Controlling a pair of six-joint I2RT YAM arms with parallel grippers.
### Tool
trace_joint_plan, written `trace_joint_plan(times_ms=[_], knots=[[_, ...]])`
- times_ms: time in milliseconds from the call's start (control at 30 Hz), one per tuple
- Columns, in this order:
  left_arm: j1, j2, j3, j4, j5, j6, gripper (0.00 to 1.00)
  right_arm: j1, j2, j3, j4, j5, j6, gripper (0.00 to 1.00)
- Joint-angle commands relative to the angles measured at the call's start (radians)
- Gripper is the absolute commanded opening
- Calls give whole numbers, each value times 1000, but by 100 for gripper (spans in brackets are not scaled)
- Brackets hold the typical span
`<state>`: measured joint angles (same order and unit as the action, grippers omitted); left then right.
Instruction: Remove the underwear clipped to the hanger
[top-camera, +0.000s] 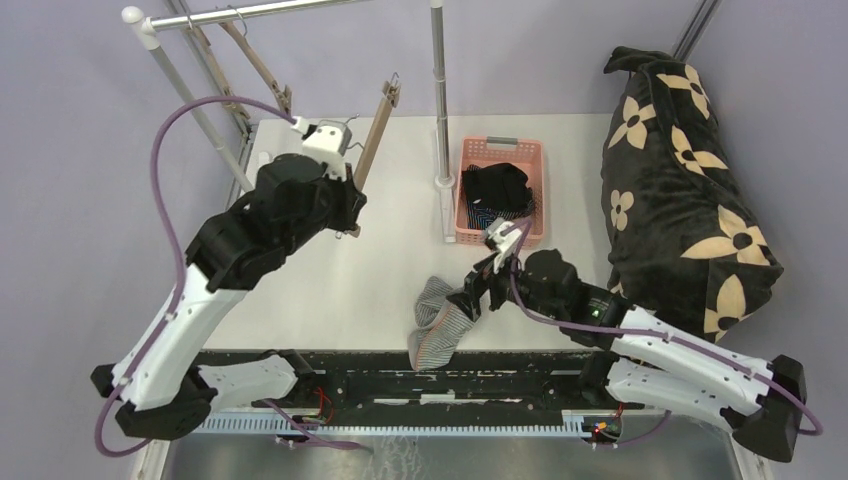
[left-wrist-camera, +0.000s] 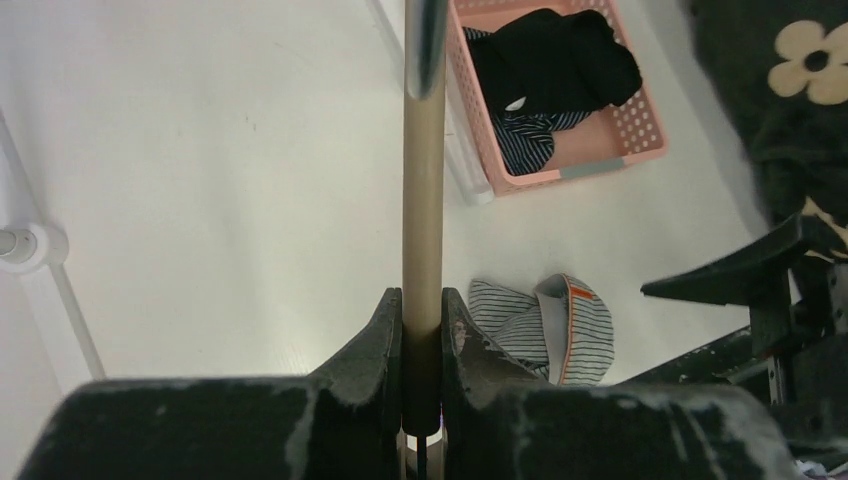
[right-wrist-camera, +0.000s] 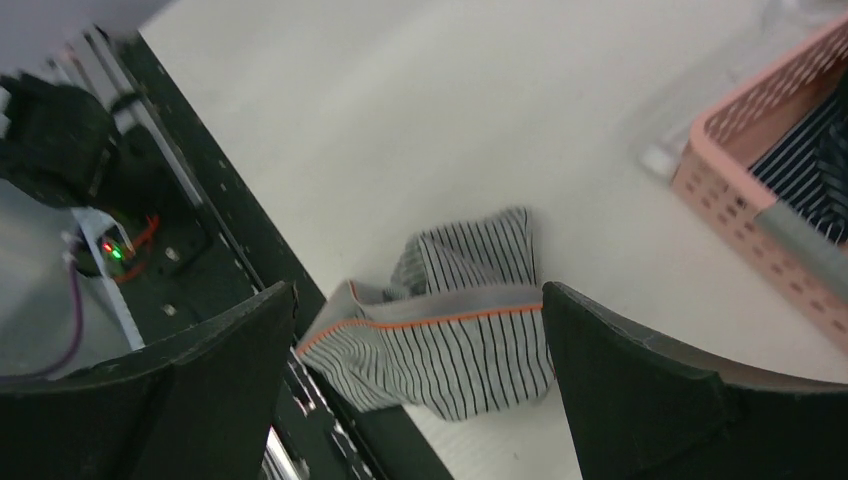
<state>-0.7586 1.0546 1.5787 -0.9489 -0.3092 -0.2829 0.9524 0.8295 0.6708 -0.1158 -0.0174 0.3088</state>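
Observation:
The orange-edged waistband of the striped underwear is at the table's near edge, so I should lower my right gripper back onto it next.
My left gripper (top-camera: 350, 205) is shut on the wooden hanger (top-camera: 377, 135); in the left wrist view the hanger's tan bar (left-wrist-camera: 423, 200) runs up from between the closed jaws of the left gripper (left-wrist-camera: 422, 310). No cloth shows on the hanger. The grey-and-white striped underwear (top-camera: 437, 325) lies crumpled at the table's near edge, partly over it. My right gripper (top-camera: 478, 290) hovers just above it, open and empty; in the right wrist view the striped underwear (right-wrist-camera: 460, 340) lies below the right gripper (right-wrist-camera: 418, 290). Black underwear (top-camera: 497, 185) and navy striped underwear (top-camera: 485, 217) lie in the pink basket (top-camera: 500, 147).
A large black cushion with tan flowers (top-camera: 680, 190) fills the table's right side. A metal rack pole (top-camera: 438, 100) stands beside the basket, and the top rail (top-camera: 250, 12) carries other hangers (top-camera: 255, 65) at the back left.

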Motion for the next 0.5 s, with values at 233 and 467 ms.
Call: trace_joint_plan(times_ms=[233, 467], knots=[[4, 315, 428, -74, -79, 95, 3, 292, 337, -93, 31, 234, 19, 100], [67, 473, 595, -136, -65, 83, 3, 388, 626, -49, 172, 227, 84, 100]])
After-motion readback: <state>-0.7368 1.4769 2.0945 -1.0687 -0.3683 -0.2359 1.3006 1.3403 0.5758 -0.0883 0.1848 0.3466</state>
